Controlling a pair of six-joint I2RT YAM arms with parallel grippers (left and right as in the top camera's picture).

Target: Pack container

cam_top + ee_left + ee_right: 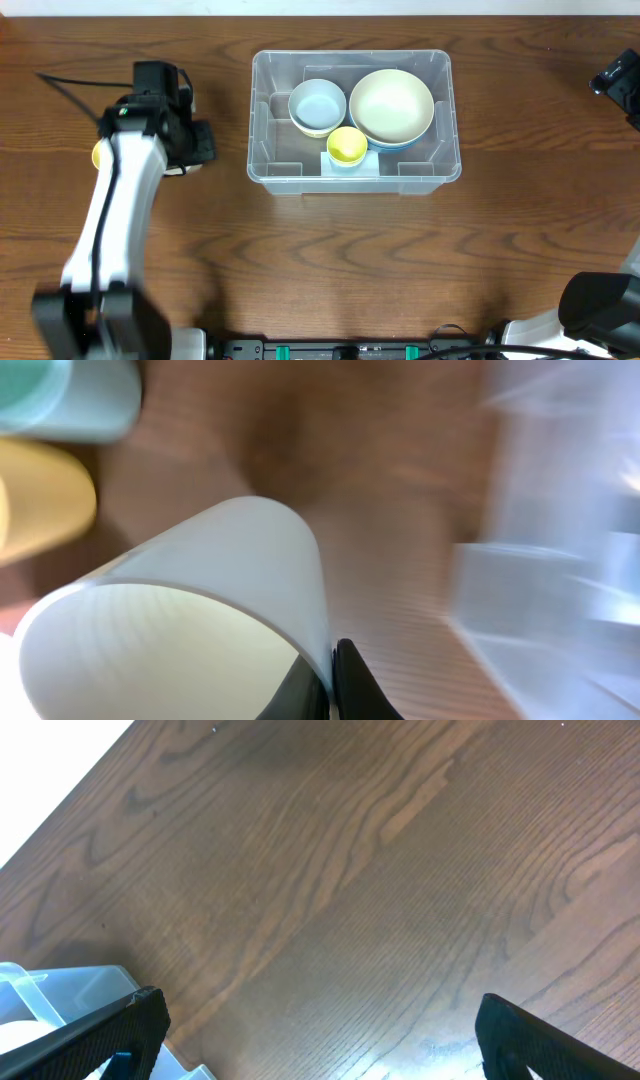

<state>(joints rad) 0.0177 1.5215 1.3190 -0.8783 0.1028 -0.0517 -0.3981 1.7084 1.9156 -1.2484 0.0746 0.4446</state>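
The small yellow cup [347, 146] has its opening facing up to take the held cup. My left gripper should next lift over the container's side and lower the held cup onto it.
The clear container [266, 160] stands in the middle of the table. It holds a light blue bowl [317, 105], a large cream bowl [391, 106] and a small yellow cup [347, 146]. My left gripper [198, 145] is left of the container. In the left wrist view its fingers [330, 682] are shut on the rim of a pale white cup [200, 610], and the container [560, 560] is a blur to the right. My right gripper [320, 1050] is open and empty over bare wood, with a corner of the container [60, 990] at its lower left.
A yellow cup [40, 500] and a teal cup [70, 395] lie beyond the held cup in the left wrist view. A bit of yellow [97, 153] shows beside the left arm. The right arm [620, 80] is at the far right edge.
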